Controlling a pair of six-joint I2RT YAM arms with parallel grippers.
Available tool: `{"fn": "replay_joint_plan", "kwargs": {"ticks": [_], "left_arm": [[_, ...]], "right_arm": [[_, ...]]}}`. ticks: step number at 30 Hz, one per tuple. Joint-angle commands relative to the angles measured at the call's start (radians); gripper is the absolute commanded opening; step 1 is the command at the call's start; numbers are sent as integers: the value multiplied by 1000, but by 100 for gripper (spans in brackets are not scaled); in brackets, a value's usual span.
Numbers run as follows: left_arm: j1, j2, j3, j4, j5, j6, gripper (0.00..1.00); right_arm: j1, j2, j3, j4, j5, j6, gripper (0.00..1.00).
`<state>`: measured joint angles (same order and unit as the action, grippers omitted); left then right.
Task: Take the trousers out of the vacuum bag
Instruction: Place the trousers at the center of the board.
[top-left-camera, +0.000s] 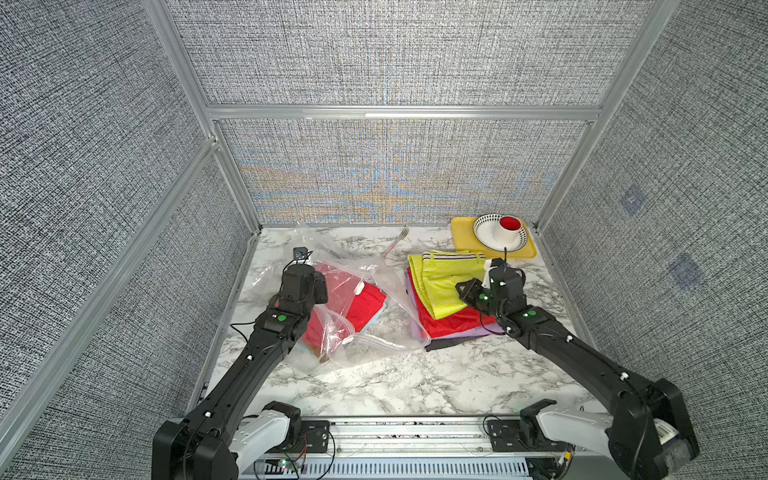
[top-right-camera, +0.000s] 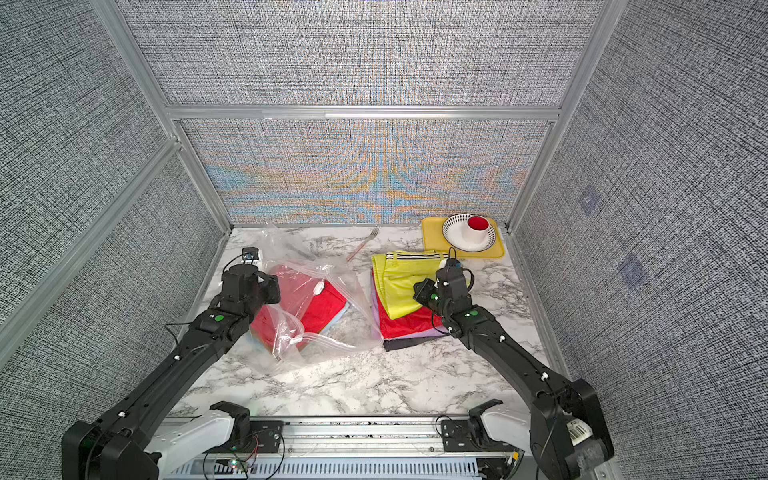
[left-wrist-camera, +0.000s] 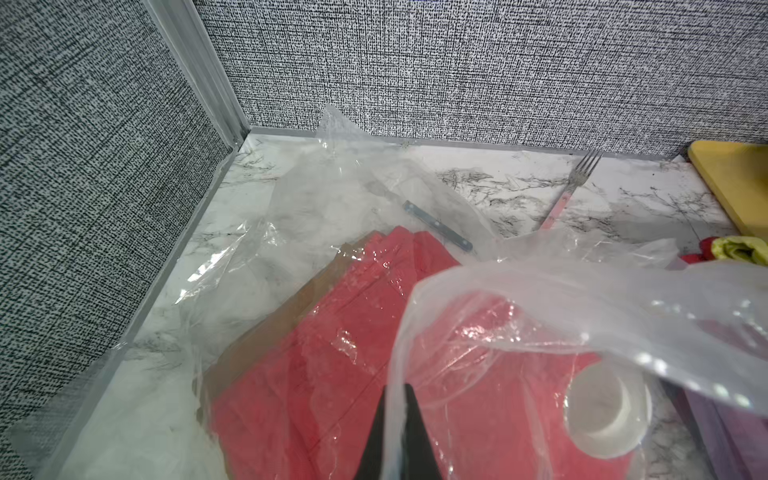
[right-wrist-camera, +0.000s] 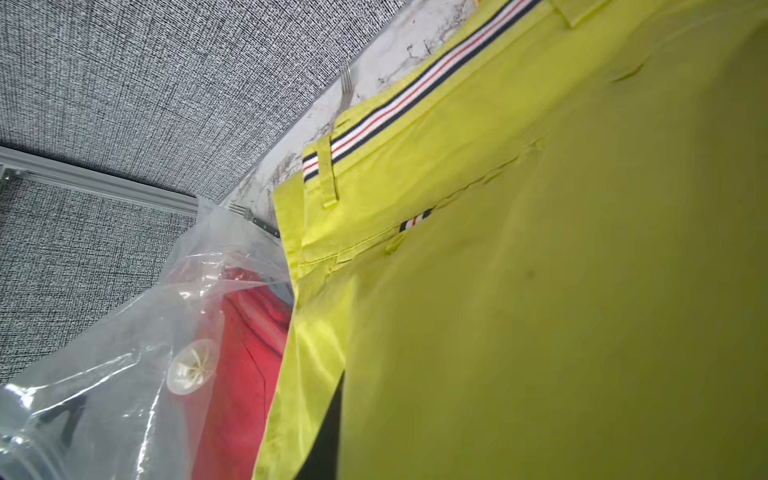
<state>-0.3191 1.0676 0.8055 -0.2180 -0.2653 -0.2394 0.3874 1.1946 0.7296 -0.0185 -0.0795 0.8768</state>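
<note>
I will next pull my right gripper back and down over the near end of the red trousers (top-left-camera: 454, 324) to release the yellow trousers, because the red cloth still lies uncovered.
The see-through vacuum bag (top-left-camera: 353, 332) lies crumpled at the left, its white round valve (top-left-camera: 360, 286) on top. Inside it show red-orange trousers (top-left-camera: 368, 303) over a light blue pair (top-left-camera: 377, 319). My left gripper (left-wrist-camera: 397, 419) is shut on a fold of the bag's plastic above them. At the right lies a stack: yellow trousers (top-left-camera: 440, 282) with a striped waistband on top, then red (top-left-camera: 453, 323), lilac (top-left-camera: 415, 328) and dark grey (top-left-camera: 449, 344). My right gripper (right-wrist-camera: 353, 432) is shut on the yellow trousers; one finger is hidden by the cloth.
A yellow tray (top-left-camera: 461, 235) at the back right holds a dotted bowl (top-left-camera: 484, 237) and a cup (top-left-camera: 510, 227) that is red inside. A pink-handled fork (top-left-camera: 395, 245) lies near the back wall. A dark-handled fork (left-wrist-camera: 438, 226) lies under the bag's plastic. Walls stand on three sides.
</note>
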Motion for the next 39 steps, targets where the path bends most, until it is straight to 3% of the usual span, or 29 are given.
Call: {"fn": "replay_joint_plan", "kwargs": {"ticks": [1,7,17,21,32,39], "left_arm": [[0,0,14,-9,11,13,0],[0,10,21,-12,29,14,0],[0,20,25,-15,40,17,0],[0,18,28,-21,41,22,0],[0,21,38,-21,47,21,0],[0,38,57,-23,61,23,0]], "right_arm": [[10,-13,-20,21,-5,27,1],[13,-43,-70,-21,20,23,12],[12,-56,-83,-178,68,-91,51],[11,-51,-56,-297,101,-164,54],[15,-218,43,-637,123,-309,55],[14,-295,127,-653,141,-331,54]]}}
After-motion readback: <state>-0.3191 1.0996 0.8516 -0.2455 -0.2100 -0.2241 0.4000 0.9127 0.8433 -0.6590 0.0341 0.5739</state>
